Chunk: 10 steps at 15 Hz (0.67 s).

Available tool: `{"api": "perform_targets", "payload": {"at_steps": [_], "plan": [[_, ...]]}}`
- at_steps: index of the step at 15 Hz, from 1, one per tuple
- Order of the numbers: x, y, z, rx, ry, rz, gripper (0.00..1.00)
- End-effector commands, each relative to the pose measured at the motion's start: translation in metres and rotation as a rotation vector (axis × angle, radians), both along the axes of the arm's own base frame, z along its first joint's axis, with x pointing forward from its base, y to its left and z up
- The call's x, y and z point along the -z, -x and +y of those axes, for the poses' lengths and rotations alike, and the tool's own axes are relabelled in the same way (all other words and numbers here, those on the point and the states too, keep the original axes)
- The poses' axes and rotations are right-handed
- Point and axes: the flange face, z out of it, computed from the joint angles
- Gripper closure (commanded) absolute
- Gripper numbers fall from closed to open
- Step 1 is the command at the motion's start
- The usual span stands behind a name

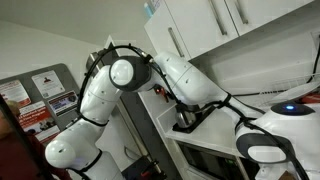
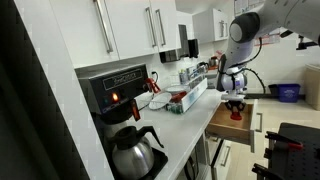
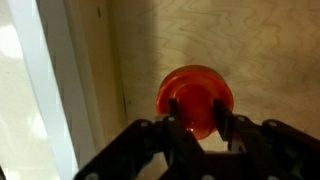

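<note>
My gripper will next go down into the open wooden drawer to release the red lid on the drawer's pale bottom. The lid is still hanging above that bottom.
In the wrist view my gripper [image 3: 198,122] is shut on a round red-orange lid [image 3: 195,88], one dark finger on each side of its knob. Behind the lid lies pale wood grain, the floor of an open drawer [image 3: 250,50]. In an exterior view the gripper [image 2: 235,103] hangs straight down over that open wooden drawer [image 2: 226,127] beside the counter, with a small red spot, the lid [image 2: 237,113], at its tips. In an exterior view the white arm [image 1: 120,75] bends across the frame; the gripper itself is hard to make out there.
On the counter stand a coffee maker [image 2: 118,92] with a steel carafe [image 2: 135,152] and a rack [image 2: 182,98] holding red things. White wall cabinets [image 2: 130,30] hang above. A blue bin stands on the far floor. A white drawer edge [image 3: 45,90] runs down the left.
</note>
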Motion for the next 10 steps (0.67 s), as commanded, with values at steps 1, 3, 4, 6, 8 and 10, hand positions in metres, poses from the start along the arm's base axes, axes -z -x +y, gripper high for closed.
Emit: {"api": "perform_targets", "payload": {"at_steps": [1, 3, 4, 6, 8, 10], "plan": [[0.017, -0.011, 0.004, 0.034, 0.040, -0.023, 0.87], [0.027, -0.014, 0.008, 0.039, 0.056, -0.022, 0.87], [0.032, -0.015, 0.010, 0.044, 0.066, -0.020, 0.87], [0.040, -0.018, 0.014, 0.049, 0.078, -0.014, 0.87], [0.048, -0.021, 0.017, 0.063, 0.086, -0.009, 0.87], [0.054, -0.024, 0.019, 0.077, 0.101, -0.005, 0.87]]}}
